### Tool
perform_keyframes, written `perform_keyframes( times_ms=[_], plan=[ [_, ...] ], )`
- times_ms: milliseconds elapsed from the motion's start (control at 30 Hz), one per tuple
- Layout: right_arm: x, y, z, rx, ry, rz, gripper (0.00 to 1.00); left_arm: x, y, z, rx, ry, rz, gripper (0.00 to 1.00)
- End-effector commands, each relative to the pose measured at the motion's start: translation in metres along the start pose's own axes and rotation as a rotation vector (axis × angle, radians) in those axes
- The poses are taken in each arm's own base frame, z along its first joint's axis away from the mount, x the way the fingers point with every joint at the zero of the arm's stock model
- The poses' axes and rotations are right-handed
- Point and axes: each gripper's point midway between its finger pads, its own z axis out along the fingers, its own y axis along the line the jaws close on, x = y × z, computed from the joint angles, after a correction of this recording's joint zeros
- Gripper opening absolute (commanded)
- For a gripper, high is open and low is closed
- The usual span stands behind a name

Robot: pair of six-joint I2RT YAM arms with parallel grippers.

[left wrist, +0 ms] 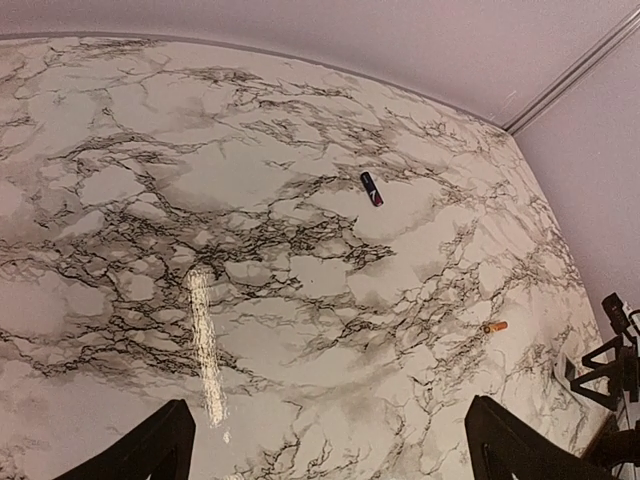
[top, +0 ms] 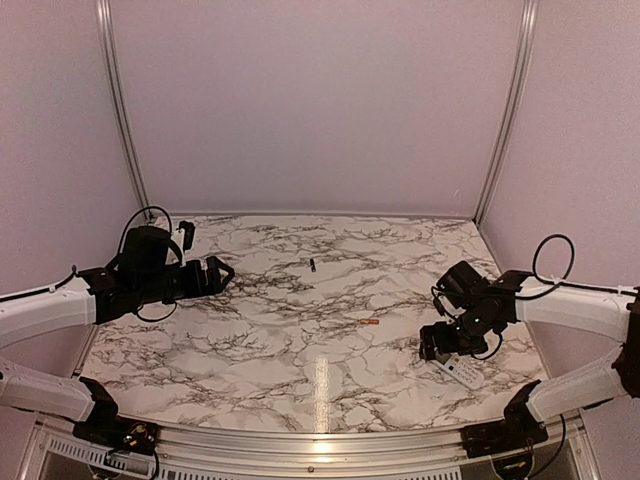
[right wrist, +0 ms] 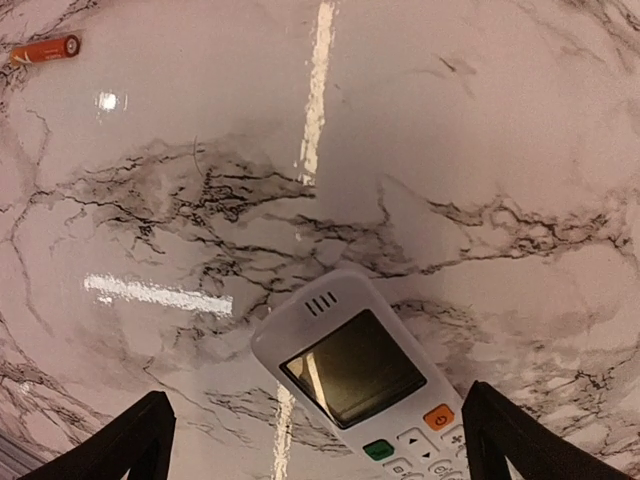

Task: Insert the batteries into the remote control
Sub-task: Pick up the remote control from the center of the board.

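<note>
I will next lower my right gripper onto the screen end of the remote control (top: 444, 358) (right wrist: 360, 375) and close it across the remote control's long sides, because that end is below, between the open fingers.
The remote control (right wrist: 360, 375) lies face up on the marble table at the near right, grey screen and coloured buttons showing; it is also visible under the right arm (top: 458, 370). My right gripper (right wrist: 315, 430) hovers over it, open, one finger on each side and not touching it. The orange battery (top: 369, 322) lies on the table left of the right gripper (top: 440, 345), and appears small in the top left of the right wrist view (right wrist: 45, 50). The dark battery (top: 312, 265) lies further back near the middle (left wrist: 371, 188). My left gripper (top: 215, 272) is open and empty at the far left (left wrist: 325, 440).
Pale walls with metal corner posts (top: 505, 110) enclose the marble table (top: 300, 370) on three sides. The right arm (left wrist: 610, 370) shows at the edge of the left wrist view. An aluminium rail (top: 300, 445) runs along the near edge.
</note>
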Motion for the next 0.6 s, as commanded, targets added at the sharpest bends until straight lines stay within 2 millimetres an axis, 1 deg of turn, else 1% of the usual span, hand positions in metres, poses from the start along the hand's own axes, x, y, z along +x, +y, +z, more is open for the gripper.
perform_keyframes(
  times_ms=[0,100,233,567],
  plan=[
    [0.001,-0.009,-0.004,0.097,0.019,0.004,0.99,-0.013,-0.018,-0.009,0.08,-0.042,-0.011,0.99],
    [0.001,-0.017,-0.003,0.148,0.026,-0.001,0.99,-0.014,-0.025,-0.011,0.118,-0.043,-0.014,0.99],
    [0.001,-0.02,-0.001,0.17,0.034,-0.004,0.99,-0.019,-0.027,-0.016,0.117,-0.057,-0.01,0.99],
    [0.012,-0.014,0.013,0.164,0.105,-0.043,0.99,-0.023,-0.03,-0.019,0.124,-0.061,-0.006,0.99]
  ],
)
